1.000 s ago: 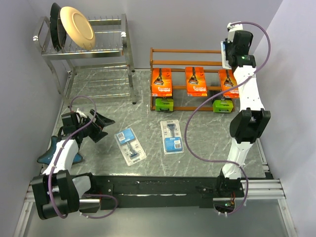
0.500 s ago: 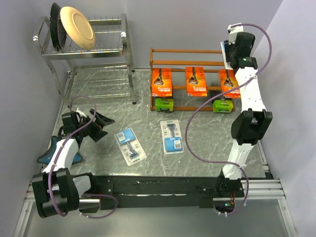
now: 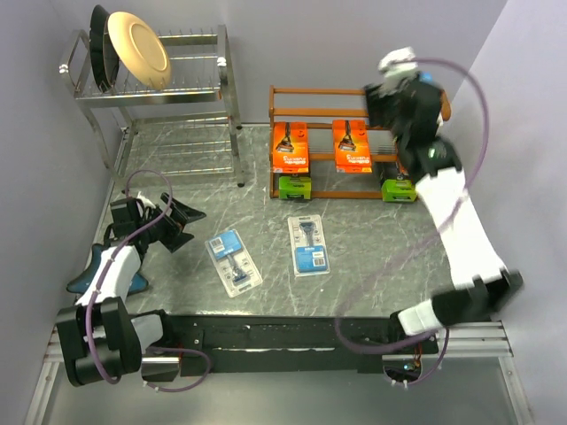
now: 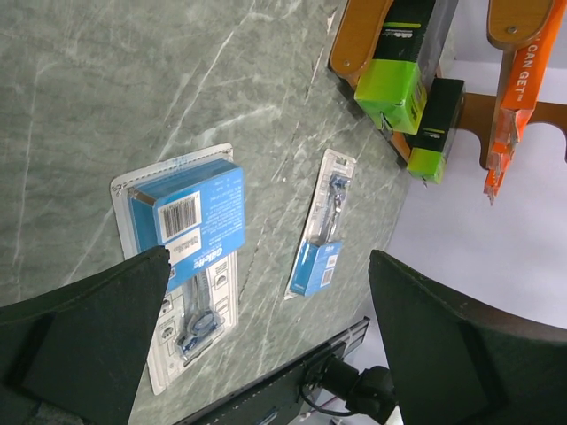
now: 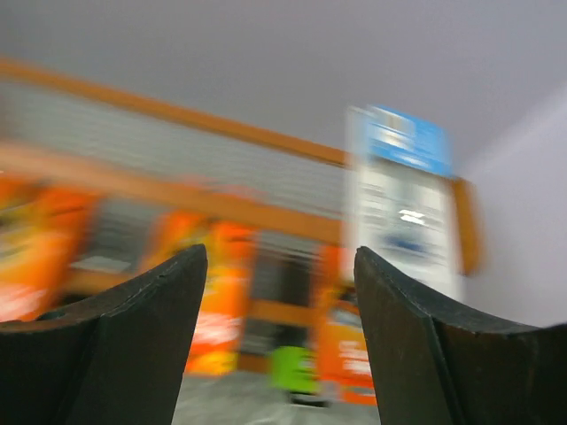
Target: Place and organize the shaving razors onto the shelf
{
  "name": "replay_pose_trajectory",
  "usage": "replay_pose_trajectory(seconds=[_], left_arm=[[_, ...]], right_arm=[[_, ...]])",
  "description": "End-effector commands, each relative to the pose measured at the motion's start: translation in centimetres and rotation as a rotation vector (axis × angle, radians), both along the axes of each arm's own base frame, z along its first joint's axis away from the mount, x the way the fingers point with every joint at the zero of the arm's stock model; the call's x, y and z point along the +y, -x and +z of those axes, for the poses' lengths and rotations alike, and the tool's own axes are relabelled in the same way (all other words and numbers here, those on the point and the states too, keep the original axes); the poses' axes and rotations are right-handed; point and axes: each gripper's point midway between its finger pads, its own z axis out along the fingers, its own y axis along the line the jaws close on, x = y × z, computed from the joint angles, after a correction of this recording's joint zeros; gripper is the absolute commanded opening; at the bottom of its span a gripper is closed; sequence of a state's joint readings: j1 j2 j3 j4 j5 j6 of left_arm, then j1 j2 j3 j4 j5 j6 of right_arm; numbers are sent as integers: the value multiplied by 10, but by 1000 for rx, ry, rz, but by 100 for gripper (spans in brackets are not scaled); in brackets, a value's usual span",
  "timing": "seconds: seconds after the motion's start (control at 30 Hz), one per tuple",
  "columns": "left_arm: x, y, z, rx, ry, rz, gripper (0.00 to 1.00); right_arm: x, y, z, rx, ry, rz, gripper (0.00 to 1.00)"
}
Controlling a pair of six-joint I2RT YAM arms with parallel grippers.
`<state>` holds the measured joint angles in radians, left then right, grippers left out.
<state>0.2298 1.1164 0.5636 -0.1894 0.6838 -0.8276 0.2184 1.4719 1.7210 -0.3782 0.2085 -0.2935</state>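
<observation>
Next, my right gripper lowers back onto the clear razor half of the card nearer the shelf, since the handle there is narrower than the blue box.
The reddish-brown shelf (image 3: 323,91) stands at the back. It holds orange razor packs (image 3: 291,146) (image 3: 352,144) and lime-green boxes (image 3: 295,186) (image 3: 399,189); my right arm hides the third orange pack. A blue blister card (image 5: 403,195) stands on the top tier at the right end. My right gripper (image 3: 383,93) is open and empty in front of the shelf, and its wrist view is blurred. Two blue blister cards (image 3: 233,262) (image 3: 308,245) lie flat on the table. My left gripper (image 3: 182,226) is open and empty, left of the nearer card (image 4: 186,257).
A chrome dish rack (image 3: 159,88) with plates stands at the back left. A blue star-shaped dish (image 3: 89,274) lies under my left arm near the left wall. The black base rail (image 3: 266,332) runs along the near edge.
My right arm has swung left and away from the shelf's right end. The blue card it held now stands free on the top tier. The left arm has not moved.
</observation>
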Motion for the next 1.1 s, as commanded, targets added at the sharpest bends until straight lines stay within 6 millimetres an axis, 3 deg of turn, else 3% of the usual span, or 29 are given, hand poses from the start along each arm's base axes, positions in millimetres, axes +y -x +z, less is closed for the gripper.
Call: replay_pose_trajectory(seconds=[0.0, 0.03, 0.07, 0.13, 0.17, 0.23, 0.3, 0.37, 0.5, 0.57, 0.63, 1.07], left_arm=[[9, -18, 24, -89, -71, -19, 99], [12, -20, 26, -86, -92, -13, 99], [13, -20, 27, -87, -103, -14, 100], [15, -19, 25, -80, -128, -19, 99], [14, -17, 26, -86, -129, -25, 99], [11, -12, 24, -84, -112, -28, 99], [8, -9, 29, -104, -95, -25, 99], [6, -3, 29, -120, -91, -29, 99], [6, 4, 31, -153, -99, -15, 100], [9, 7, 31, -162, -93, 1, 100], [12, 8, 31, -164, -89, 16, 99], [42, 11, 33, -161, -126, 113, 99]], right_arm=[[104, 73, -24, 84, -49, 341, 75], [120, 85, -55, 169, -61, 388, 75], [145, 104, -71, 228, -77, 469, 75], [169, 135, -123, 404, -106, 556, 73], [187, 154, -137, 454, -90, 641, 72], [203, 192, -173, 573, 70, 887, 69], [200, 210, -206, 685, 252, 1039, 66], [200, 220, -212, 707, 365, 1218, 63], [170, 212, -234, 509, 816, 1478, 67], [159, 211, -260, 525, 942, 1545, 67], [157, 203, -272, 482, 1028, 1599, 66], [192, 166, -331, 263, 1310, 1905, 64]])
